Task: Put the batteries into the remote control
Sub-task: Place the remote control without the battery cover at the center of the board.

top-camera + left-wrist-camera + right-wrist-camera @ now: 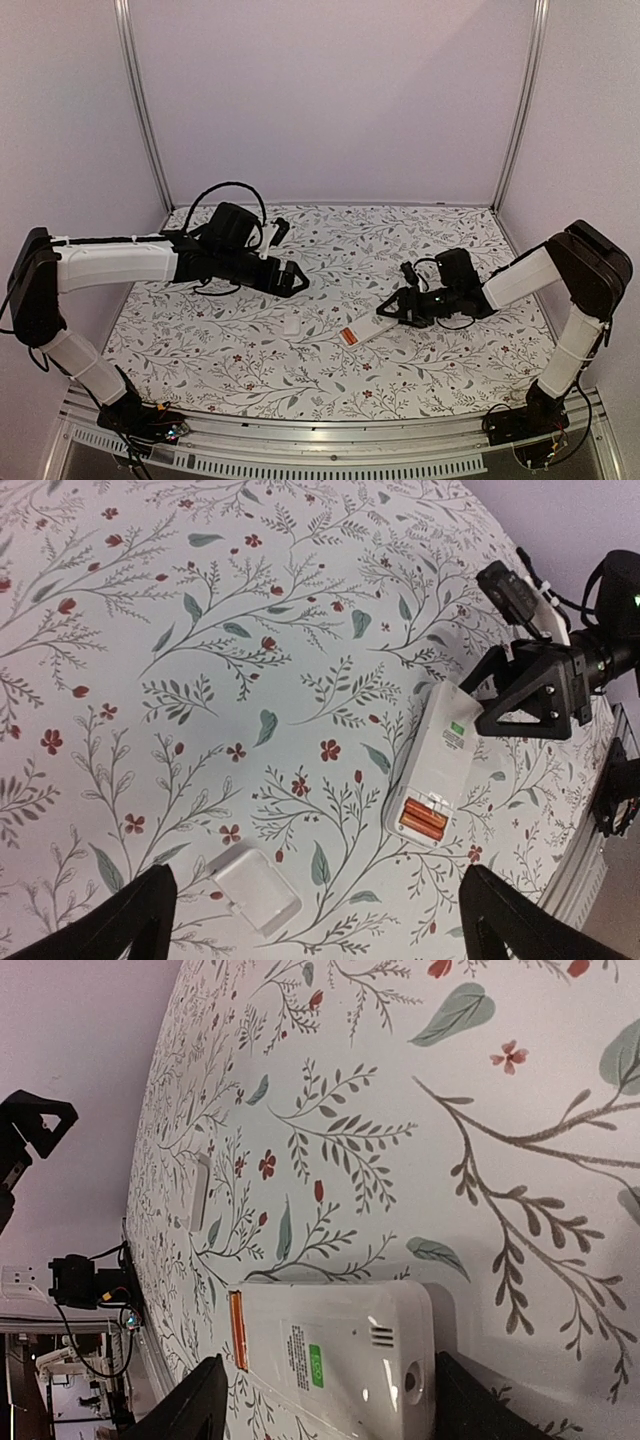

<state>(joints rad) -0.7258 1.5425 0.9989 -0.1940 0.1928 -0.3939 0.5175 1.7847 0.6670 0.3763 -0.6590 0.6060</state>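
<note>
My left gripper should next go down to the thin white cover plate, fingers onto its edge facing the remote [298,326], as the remote's hollow is still uncovered.
The white remote control [368,331] lies back-up on the floral cloth, right of centre. Two orange batteries [423,821] sit side by side in the recess at its near-left end, showing as an orange strip [237,1330] in the right wrist view. My right gripper [388,311] is open at the remote's far end [400,1360], its black fingers [195,1405] on either side of the remote and gripping nothing. Off to the left, my left gripper [297,279] hangs wide open above the cloth, holding nothing.
A small thin white cover plate [292,325] lies flat left of the remote [440,770], below my left gripper [325,925]. Metal frame posts and pale walls close in the back and sides. Both arm bases stand at the near edge.
</note>
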